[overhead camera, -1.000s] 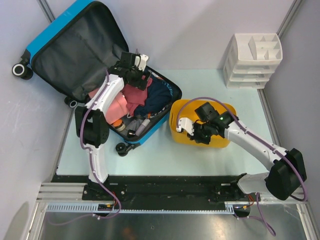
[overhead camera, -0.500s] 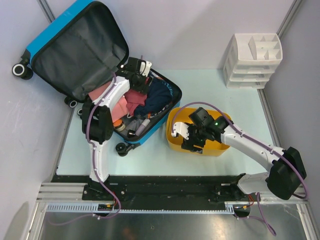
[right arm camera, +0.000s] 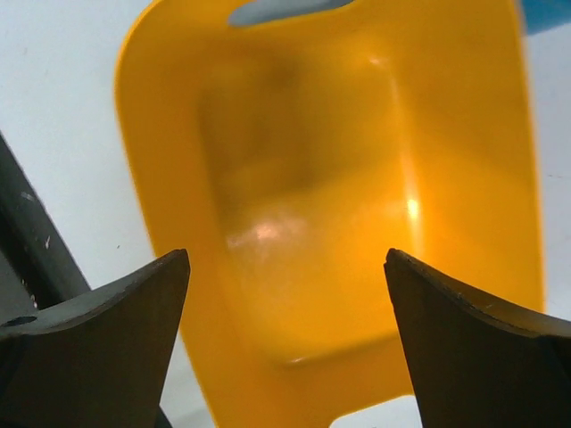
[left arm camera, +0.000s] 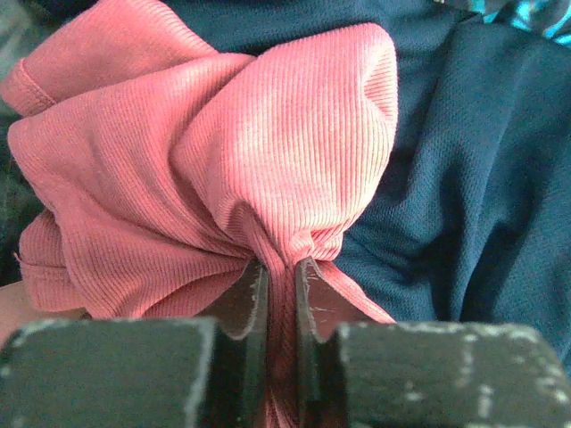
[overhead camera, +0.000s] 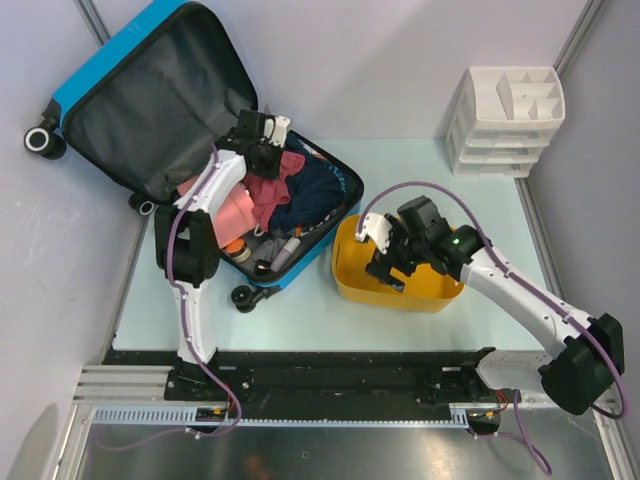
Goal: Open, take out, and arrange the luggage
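Observation:
I need to lift my left gripper, swing to the right in the top view and bring the red garment down into the yellow tub (overhead camera: 400, 298), then release it, as the tub's bottom lies bare.
The suitcase (overhead camera: 95, 62) lies open at the back left, its dark-lined lid propped up and its lower half full of clothes. My left gripper (overhead camera: 270, 155) (left arm camera: 281, 267) reaches into that lower half and is shut on a bunched fold of a red ribbed garment (overhead camera: 268, 190) (left arm camera: 223, 152). The garment lies against a navy garment (overhead camera: 315, 190) (left arm camera: 482, 178). My right gripper (overhead camera: 385, 258) (right arm camera: 285, 267) hangs open over the left part of a yellow tub (overhead camera: 400, 298) (right arm camera: 312, 178), with nothing between its fingers. The tub's inside looks empty.
A white drawer organiser (overhead camera: 508, 120) stands at the back right. A pink case (overhead camera: 235, 210) and small bottles (overhead camera: 270, 255) fill the suitcase's near end. The tub sits just right of the suitcase's near corner.
My left gripper has shut on the red garment. My right gripper has opened and risen over the tub, which now sits slightly further left and nearer.

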Controlling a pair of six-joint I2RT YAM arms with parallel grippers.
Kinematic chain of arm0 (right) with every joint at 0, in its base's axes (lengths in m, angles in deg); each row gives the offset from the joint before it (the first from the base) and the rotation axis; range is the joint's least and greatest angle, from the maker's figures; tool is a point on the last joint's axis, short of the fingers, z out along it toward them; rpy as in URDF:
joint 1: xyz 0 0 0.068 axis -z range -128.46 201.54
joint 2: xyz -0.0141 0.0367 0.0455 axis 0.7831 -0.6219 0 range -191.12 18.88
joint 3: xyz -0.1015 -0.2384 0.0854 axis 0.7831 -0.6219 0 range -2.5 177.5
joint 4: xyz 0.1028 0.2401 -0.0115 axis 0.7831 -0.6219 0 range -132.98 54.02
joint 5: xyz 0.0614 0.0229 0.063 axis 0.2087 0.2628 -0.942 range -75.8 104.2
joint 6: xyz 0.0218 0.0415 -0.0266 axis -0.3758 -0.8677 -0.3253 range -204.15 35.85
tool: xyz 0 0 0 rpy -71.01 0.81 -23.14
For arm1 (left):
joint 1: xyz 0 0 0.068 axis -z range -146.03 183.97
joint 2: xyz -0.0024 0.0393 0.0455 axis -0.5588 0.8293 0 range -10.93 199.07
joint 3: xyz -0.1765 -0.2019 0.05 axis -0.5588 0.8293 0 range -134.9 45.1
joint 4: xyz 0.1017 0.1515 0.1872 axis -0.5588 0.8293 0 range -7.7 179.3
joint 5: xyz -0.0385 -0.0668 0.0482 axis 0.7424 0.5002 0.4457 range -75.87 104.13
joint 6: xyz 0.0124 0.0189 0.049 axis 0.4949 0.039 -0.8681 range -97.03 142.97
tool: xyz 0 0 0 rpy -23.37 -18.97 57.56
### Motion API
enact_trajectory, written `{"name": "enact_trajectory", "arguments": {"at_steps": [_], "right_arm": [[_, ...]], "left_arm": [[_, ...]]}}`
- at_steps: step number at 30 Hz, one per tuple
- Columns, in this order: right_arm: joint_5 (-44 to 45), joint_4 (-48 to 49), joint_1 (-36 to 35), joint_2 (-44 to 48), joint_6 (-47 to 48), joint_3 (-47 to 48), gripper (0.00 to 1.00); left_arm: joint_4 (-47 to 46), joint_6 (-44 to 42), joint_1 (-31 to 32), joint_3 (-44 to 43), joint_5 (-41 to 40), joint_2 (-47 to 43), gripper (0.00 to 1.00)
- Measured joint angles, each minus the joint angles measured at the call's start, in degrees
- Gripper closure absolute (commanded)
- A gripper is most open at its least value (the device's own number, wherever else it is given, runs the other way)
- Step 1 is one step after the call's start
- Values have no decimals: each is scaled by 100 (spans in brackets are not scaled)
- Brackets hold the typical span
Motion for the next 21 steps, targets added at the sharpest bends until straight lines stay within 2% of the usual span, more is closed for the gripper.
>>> {"name": "enact_trajectory", "arguments": {"at_steps": [10,21], "right_arm": [[-214,302,802,57,-522,247,4],[-291,348,984,85,-717,247,4]], "left_arm": [[7,63,-144,22,721,-164,100],[9,-87,-136,52,953,-831,100]]}}
